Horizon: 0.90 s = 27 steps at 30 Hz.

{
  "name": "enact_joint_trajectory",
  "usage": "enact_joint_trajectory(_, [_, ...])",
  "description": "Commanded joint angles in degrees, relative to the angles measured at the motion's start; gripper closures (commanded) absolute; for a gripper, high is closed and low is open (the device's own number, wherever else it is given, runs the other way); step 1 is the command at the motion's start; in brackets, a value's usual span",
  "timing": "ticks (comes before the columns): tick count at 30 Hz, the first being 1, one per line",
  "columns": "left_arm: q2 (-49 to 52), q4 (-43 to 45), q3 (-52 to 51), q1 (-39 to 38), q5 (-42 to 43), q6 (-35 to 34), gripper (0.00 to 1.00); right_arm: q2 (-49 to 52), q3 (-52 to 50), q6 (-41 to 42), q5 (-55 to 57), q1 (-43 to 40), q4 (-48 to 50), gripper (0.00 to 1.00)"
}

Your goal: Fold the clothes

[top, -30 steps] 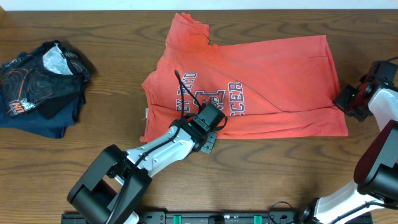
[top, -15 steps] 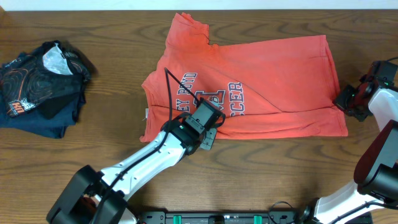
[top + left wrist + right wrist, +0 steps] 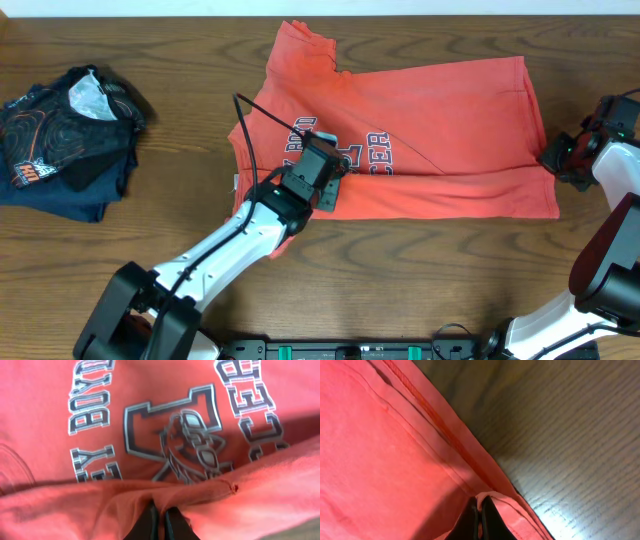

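Observation:
The right gripper shifts slightly outward along the shirt's side edge (image 3: 550, 170) (image 3: 489, 496) and opens next, since the folded-up front part covers only a narrow piece of the shirt.
The red-orange T-shirt (image 3: 440, 120) with navy-and-white lettering lies spread across the table's middle and right, its lower part folded up along the front. My left gripper (image 3: 325, 172) is shut on the shirt's folded front edge, over the chest lettering. In the left wrist view its fingers (image 3: 161, 519) pinch a ridge of red cloth below the lettering (image 3: 172, 440). My right gripper (image 3: 556, 160) is shut on the shirt's right edge. In the right wrist view its fingers (image 3: 480, 519) pinch the hemmed edge (image 3: 445, 440) just above the wood.
A heap of dark navy garments with swirl print (image 3: 65, 130) lies at the table's left. The wooden table (image 3: 430, 270) shows in front of the shirt. The right arm's base stands at the lower right (image 3: 610, 270).
My left gripper has moved up and to the left with the shirt's front edge, pulling the fold further over the lettering. The right gripper has barely moved.

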Motion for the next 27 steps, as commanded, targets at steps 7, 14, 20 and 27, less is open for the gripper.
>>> enact_joint_trajectory(7, [4.2, 5.79, 1.38, 1.18, -1.55, 1.27, 0.94, 0.59, -0.35, 0.66, -0.09, 0.5, 1.77, 0.99])
enact_joint_trajectory(14, [7.52, 5.7, 1.38, 1.25, -4.59, 1.27, 0.94, 0.59, -0.35, 0.63, -2.34, 0.52, 4.28, 0.99])
enact_joint_trajectory(20, [8.52, 5.95, 1.38, 1.25, -4.76, 1.22, 0.94, 0.59, -0.35, 0.63, -3.69, 0.52, 7.13, 0.99])
enact_joint_trajectory(27, [8.85, 6.6, 1.38, 1.22, -4.74, 1.22, 0.94, 0.66, -0.37, 0.61, -3.67, 0.9, 7.63, 0.99])
